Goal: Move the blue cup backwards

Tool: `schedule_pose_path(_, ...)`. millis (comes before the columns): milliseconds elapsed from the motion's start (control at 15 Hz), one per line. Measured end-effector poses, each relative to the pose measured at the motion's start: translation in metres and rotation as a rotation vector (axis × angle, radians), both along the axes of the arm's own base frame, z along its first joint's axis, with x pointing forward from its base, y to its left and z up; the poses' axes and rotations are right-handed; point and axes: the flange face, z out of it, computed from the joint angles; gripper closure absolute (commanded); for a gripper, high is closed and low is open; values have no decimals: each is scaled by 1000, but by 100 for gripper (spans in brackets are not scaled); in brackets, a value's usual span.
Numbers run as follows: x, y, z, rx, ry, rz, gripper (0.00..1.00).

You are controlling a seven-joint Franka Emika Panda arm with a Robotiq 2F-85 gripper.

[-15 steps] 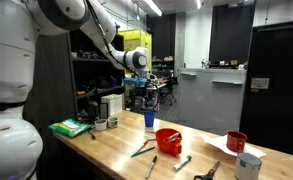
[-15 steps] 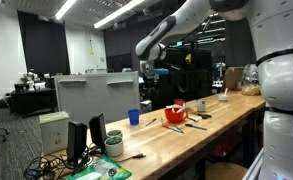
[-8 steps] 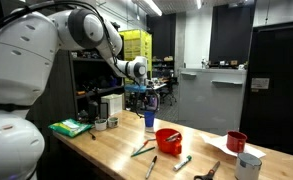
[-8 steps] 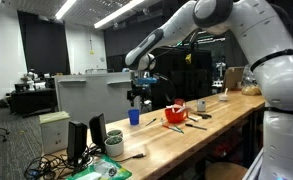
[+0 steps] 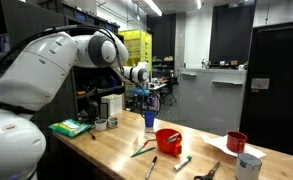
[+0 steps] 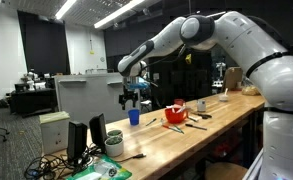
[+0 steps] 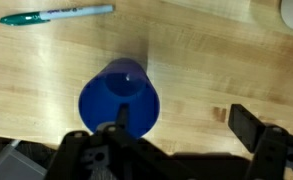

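The blue cup's rim (image 5: 149,113) (image 7: 157,108) is below my gripper, with one finger over the cup's opening and one over bare wood, so my gripper should go down and close on it next.
The blue cup (image 5: 149,119) stands upright on the wooden table (image 5: 116,150), and it also shows in an exterior view (image 6: 134,117). My gripper (image 5: 144,99) hangs just above it, as both exterior views show (image 6: 132,101). In the wrist view the gripper (image 7: 184,125) is open and empty. One finger is over the blue cup's (image 7: 118,100) open mouth. The other finger is over bare wood to the right of the cup.
A wide red bowl (image 5: 168,139) with tools beside it lies near the cup. A dark red cup (image 5: 236,141) and a grey can (image 5: 249,165) stand further along. A teal marker (image 7: 56,15) lies beyond the cup. Green items (image 5: 71,127) and containers sit at the table's end.
The arm has swung down and over to the blue cup. The gripper has dropped from well above the table to just over the cup. The cup has not moved.
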Motion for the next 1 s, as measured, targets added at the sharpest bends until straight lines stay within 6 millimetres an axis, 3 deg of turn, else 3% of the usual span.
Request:
schedule_pose_path(333, 22, -1, -9, 4, -11, 8, 0)
schedule_pose_path(800, 36, -4, -33, 4, 24, 2, 0)
schedule_pose_path(867, 37, -5, -36, 3, 30, 1, 25)
schedule_pose_path(1000, 38, -7, -40, 1, 39, -1, 32)
